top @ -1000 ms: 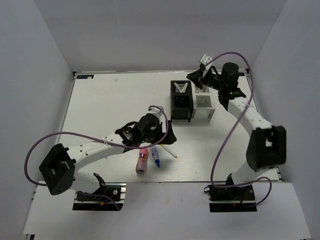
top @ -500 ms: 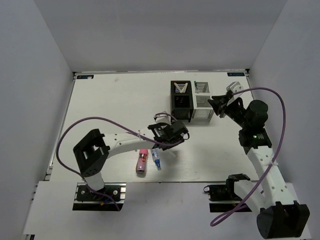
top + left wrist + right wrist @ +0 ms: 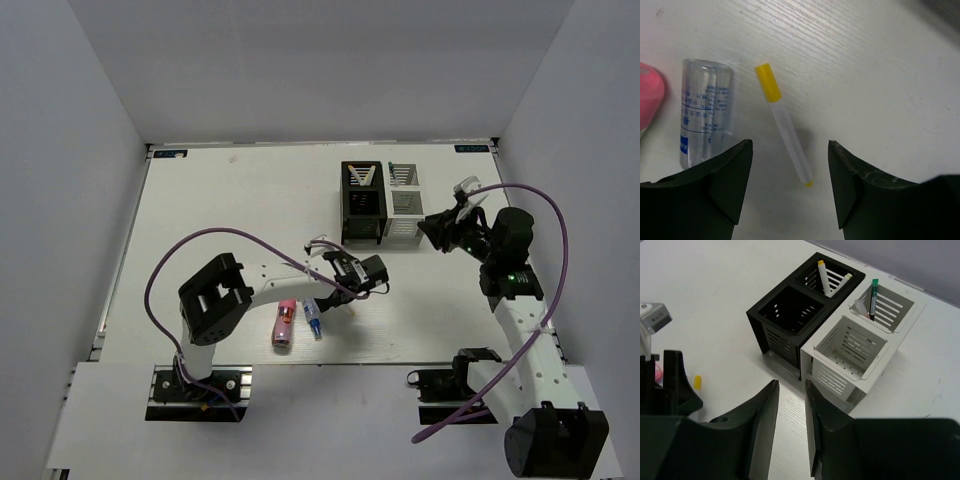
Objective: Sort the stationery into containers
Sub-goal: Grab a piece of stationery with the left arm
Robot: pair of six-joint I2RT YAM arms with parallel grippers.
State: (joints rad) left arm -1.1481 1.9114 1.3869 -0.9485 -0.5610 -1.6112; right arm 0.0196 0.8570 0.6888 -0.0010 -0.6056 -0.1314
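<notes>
The left gripper lowers and shifts outward along the pen's body to where the yellow cap begins (image 3: 774,101) next.
My left gripper (image 3: 790,167) is open and low over the table. A thin pen with a yellow cap (image 3: 785,127) lies flat, its tip between the fingers, touching neither. The short clear blue-tipped tube (image 3: 705,117) and the pink tube (image 3: 650,95) lie to its left; both also show in the top view, the pink tube (image 3: 284,322) and the clear tube (image 3: 313,322). The black box (image 3: 363,203) and the white box (image 3: 405,203) stand side by side. My right gripper (image 3: 791,385) is narrowly open and empty, off the white box's (image 3: 855,350) near corner.
The black box's (image 3: 790,315) far compartment holds two pale pens (image 3: 826,277). The white box's far compartment holds a green-ended and a red-ended pen (image 3: 872,297). Both near compartments look empty. The enclosure walls rise at the table's left, right and back.
My right arm has pulled back from above the boxes to their right side. My left gripper has moved right and now stands open over the yellow-capped pen.
</notes>
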